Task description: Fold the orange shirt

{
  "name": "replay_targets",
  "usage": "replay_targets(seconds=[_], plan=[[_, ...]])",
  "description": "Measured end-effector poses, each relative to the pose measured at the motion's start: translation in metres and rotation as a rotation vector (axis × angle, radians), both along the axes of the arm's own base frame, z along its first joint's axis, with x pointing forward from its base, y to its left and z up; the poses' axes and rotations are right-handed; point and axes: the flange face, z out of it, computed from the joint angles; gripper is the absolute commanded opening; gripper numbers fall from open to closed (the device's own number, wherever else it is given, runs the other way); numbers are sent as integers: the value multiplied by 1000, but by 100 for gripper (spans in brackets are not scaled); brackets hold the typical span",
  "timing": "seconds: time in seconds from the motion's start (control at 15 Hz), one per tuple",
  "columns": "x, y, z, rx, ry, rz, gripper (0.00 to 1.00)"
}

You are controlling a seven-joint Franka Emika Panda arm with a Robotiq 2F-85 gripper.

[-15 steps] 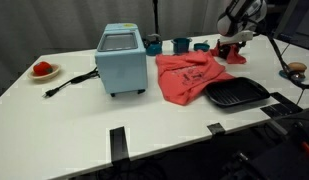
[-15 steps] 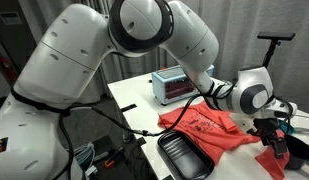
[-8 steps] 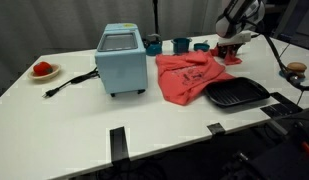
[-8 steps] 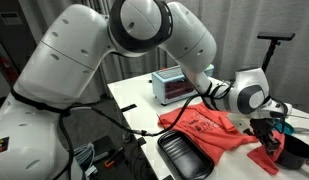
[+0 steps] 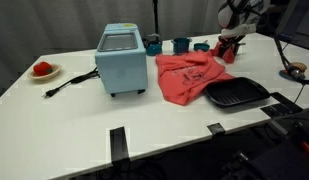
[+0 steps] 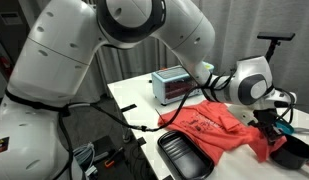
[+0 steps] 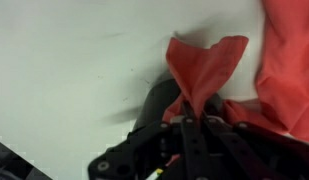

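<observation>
The robot's gripper needs to go up and move toward the light blue appliance, then let go of the shirt's corner over the shirt's spread body, because this end of the shirt sticks out by the black pot.
The orange shirt (image 5: 189,75) lies crumpled on the white table (image 5: 84,120), also seen from the side in an exterior view (image 6: 209,128). My gripper (image 5: 230,46) is at the shirt's far edge, shut on a corner of the cloth. In the wrist view the jaws (image 7: 191,118) are pressed together with a peak of orange fabric (image 7: 204,62) pinched between them and rising off the table. In an exterior view the gripper (image 6: 270,128) hangs over the shirt's end with cloth bunched under it.
A light blue box-shaped appliance (image 5: 121,58) stands mid-table, its black cable (image 5: 69,82) trailing toward a plate with something red (image 5: 42,69). A black tray (image 5: 236,93) lies beside the shirt. Dark cups (image 5: 181,44) stand behind it.
The jaws have stayed shut on the shirt's corner. That corner, already gathered at the gripper before, is now lifted a little.
</observation>
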Motion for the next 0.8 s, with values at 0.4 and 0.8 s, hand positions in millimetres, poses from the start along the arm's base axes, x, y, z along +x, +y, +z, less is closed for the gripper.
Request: replay_targets(seconds=[0.4, 0.8], plan=[[-2, 20, 65, 61, -17, 110, 1], [9, 107, 85, 262, -105, 219, 1]])
